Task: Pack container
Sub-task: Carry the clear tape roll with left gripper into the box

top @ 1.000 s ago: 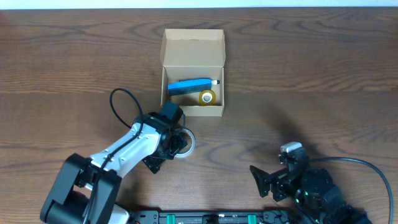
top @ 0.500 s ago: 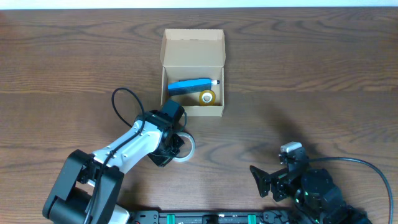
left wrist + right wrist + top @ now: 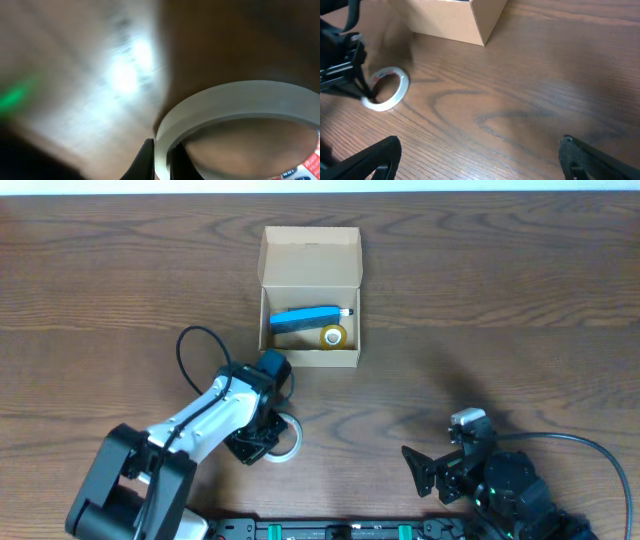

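Note:
I need to lift the white tape roll (image 3: 290,442) outward over the box's near side with my left gripper, then lower it toward the blue item.
The container (image 3: 310,272) is a tan cardboard box with its flap lid open, standing at the table's middle back. Inside lie a blue oblong item (image 3: 303,318) and a small yellow tape roll (image 3: 333,336). In front of the box, my left gripper (image 3: 274,443) is shut on the wall of a white tape roll (image 3: 290,442). The left wrist view shows the black fingers (image 3: 145,160) pinching the white ring (image 3: 235,97). The right wrist view also shows the roll (image 3: 385,89) and the box's side (image 3: 455,20). My right gripper (image 3: 425,470) stands open over bare wood, near the front right.
A black cable (image 3: 190,355) loops off the left arm, left of the box. The front rail (image 3: 330,530) runs along the table's near edge. Brown wood table (image 3: 500,330) spreads right of the box.
My left gripper has shut on the white tape roll's wall and pulled it toward the table's front edge. The right arm has not moved.

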Controlling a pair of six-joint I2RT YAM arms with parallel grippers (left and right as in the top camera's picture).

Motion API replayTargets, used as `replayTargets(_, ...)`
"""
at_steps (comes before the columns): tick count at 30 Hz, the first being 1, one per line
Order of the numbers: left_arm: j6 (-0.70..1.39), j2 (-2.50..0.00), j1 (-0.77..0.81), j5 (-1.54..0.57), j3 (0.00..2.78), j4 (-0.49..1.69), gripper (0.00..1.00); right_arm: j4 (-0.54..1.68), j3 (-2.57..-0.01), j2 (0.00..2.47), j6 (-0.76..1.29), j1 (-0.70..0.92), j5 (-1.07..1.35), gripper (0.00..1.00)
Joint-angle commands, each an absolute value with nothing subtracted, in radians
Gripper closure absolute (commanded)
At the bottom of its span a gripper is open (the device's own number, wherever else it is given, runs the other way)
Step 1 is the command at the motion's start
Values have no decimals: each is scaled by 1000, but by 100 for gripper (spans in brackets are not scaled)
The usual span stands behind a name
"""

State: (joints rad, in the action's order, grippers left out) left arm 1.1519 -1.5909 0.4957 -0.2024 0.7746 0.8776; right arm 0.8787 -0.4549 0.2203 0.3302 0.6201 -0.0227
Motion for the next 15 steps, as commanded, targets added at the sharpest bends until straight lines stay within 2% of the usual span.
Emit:
replayTargets(1,1121,-1514,498,-177,766,915,94,880,-457,216,344,617,-30,1)
replayTargets(9,1069,-1288,498,-185,827,931,95,880,-457,216,344,617,-30,1)
replayTargets(15,981,-1250,498,-183,1007,908,95,880,-457,216,344,617,-30,1)
